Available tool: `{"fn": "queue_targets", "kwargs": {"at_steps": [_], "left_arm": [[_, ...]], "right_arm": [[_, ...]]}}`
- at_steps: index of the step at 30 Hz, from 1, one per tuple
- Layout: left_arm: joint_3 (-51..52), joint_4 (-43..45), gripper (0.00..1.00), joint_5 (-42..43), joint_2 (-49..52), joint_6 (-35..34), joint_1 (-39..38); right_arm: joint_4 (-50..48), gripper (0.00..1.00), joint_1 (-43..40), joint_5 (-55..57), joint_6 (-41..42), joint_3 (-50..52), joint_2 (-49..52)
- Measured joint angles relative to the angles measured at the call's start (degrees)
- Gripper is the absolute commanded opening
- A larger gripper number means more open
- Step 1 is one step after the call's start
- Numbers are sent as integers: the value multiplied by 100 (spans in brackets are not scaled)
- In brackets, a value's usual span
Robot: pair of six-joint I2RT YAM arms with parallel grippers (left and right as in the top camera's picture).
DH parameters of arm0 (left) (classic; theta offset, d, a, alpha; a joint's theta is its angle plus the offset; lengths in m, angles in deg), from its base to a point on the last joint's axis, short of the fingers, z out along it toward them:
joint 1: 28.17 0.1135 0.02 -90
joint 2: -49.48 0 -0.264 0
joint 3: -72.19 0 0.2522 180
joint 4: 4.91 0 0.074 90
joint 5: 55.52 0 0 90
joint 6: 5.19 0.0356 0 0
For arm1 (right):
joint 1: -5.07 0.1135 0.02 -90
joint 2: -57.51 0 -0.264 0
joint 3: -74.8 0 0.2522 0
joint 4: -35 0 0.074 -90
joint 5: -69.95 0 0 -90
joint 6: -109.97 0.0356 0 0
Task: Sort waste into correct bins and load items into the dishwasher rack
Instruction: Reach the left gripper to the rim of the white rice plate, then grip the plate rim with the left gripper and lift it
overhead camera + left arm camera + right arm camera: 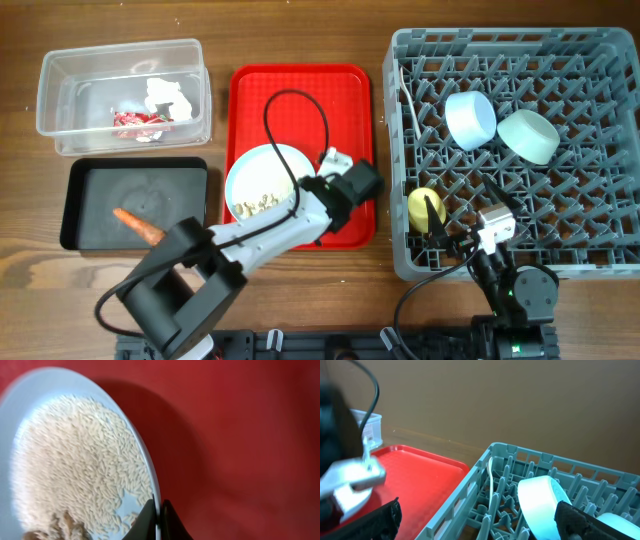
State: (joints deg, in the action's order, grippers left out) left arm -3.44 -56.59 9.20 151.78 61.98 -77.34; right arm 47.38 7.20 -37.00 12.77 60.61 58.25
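I need to lift my left gripper next, tilt it over the black tray (90,235), lower it to the rack slots beside the white spoon (405,95) and let go, because rice covers the plate.
The pale blue plate (262,180) is held up above the red tray and holds white rice grains (75,455) and brownish scraps (55,527). My left gripper (305,190) is shut on the plate's right rim (159,520). The dishwasher rack (600,50) holds the light blue bowl (470,118), the mint-green bowl (528,135), the yellow cup (420,205) and the white spoon (405,95). My right gripper (445,232) is open and empty over the rack's front left part (485,525). The clear tub (60,100) holds the tissue (165,95) and wrapper (135,122). The black tray (90,235) holds the carrot piece (135,222).
The flat red tray (300,85) sits between the bins and the rack. A black cable (300,100) loops over it from the left arm. The rack's left wall (470,485) stands close to the red tray's edge.
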Motion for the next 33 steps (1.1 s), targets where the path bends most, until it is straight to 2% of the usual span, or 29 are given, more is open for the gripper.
{"fn": "queue_targets", "kwargs": {"at_steps": [9,23,29,33], "left_arm": [[-1569,-1145,4,439,-459,2,647],[-1707,-2791,4,431,-575,-63,1172],[-1711,-3289,4,651,-946,-321,2168],[-1716,-3213,4,1370,-1082,-225,3034]], "right_arm": [[2,100,0,-2,0,0,0],[2,100,0,-2,0,0,0],[2,100,0,-2,0,0,0],[2,100,0,-2,0,0,0]]}}
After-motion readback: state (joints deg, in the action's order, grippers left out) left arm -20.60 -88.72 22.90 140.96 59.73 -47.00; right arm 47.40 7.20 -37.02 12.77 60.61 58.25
